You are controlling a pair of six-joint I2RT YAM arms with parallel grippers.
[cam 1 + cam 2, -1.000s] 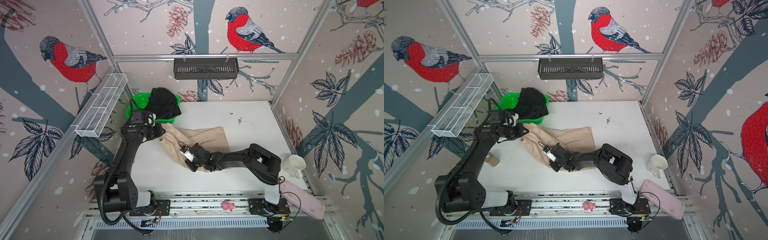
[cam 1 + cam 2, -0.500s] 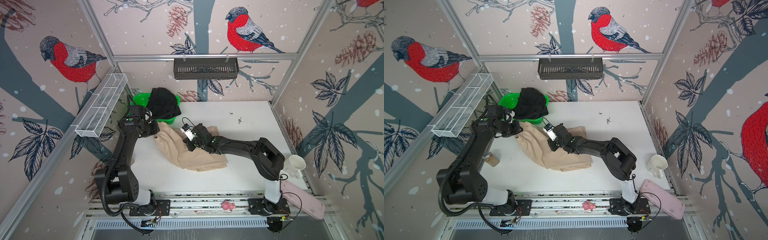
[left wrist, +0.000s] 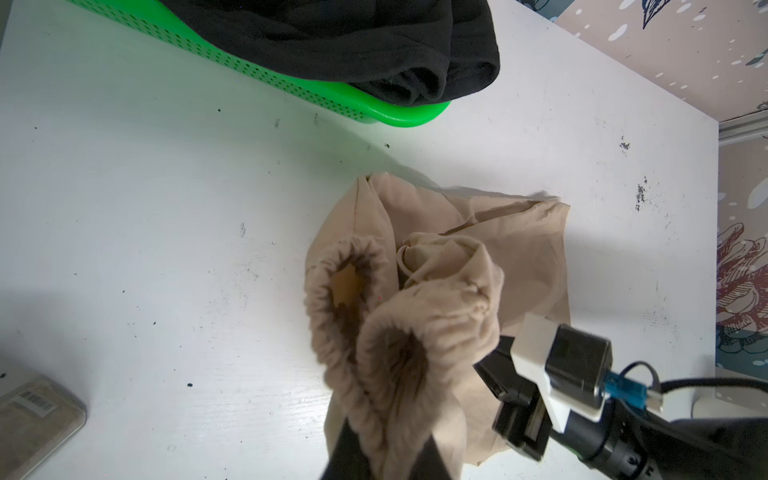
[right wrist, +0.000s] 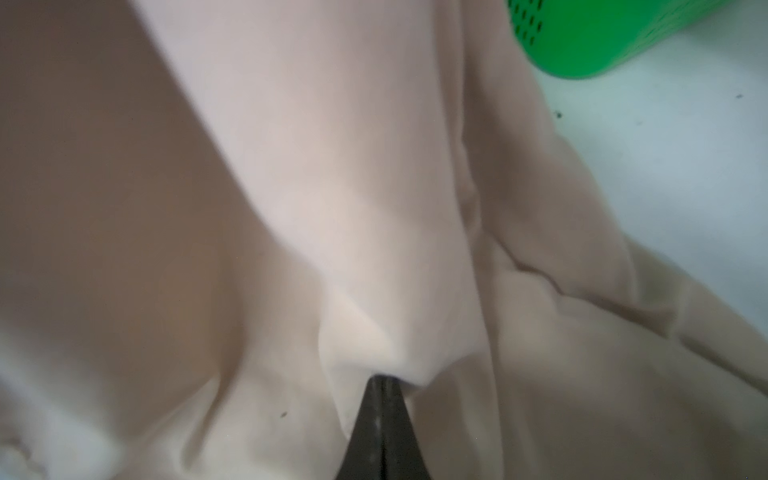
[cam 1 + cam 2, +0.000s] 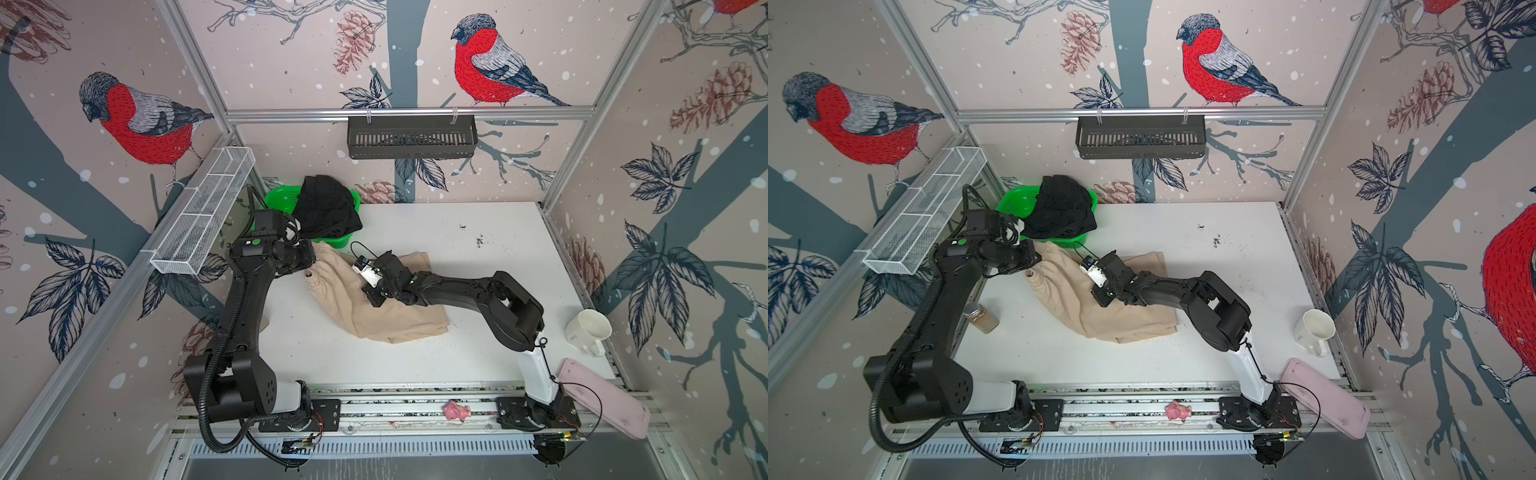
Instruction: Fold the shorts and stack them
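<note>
My right gripper edges toward the raised waistband next and releases its fold over the middle of the beige shorts point(image 5: 374, 316) point(image 4: 436, 324), since my left gripper already holds that waistband.
The beige shorts point(image 5: 374, 316) point(image 5: 1100, 311) lie rumpled in the middle of the white table. My left gripper point(image 3: 386, 440) is shut on their gathered waistband point(image 3: 353, 299) and holds it up at the left end point(image 5: 309, 270). My right gripper point(image 4: 380, 382) point(image 5: 375, 296) is shut on a fold of the beige cloth over the middle of the shorts. The black shorts point(image 5: 328, 208) point(image 5: 1059, 208) point(image 3: 353, 41) hang bunched over the green basket at the back left.
The green basket point(image 5: 282, 199) point(image 3: 291, 87) stands just behind the beige shorts. A spice jar point(image 5: 982, 318) lies by the left arm. A white mug point(image 5: 588, 332) and a pink tray point(image 5: 602, 399) are at the front right. A pink toy point(image 5: 456, 411) lies on the front rail.
My right gripper carried beige cloth from the shorts' near edge toward the back, then settled a little nearer. The shorts now lie bunched leftward. My left gripper shifted slightly back-left with the waistband.
</note>
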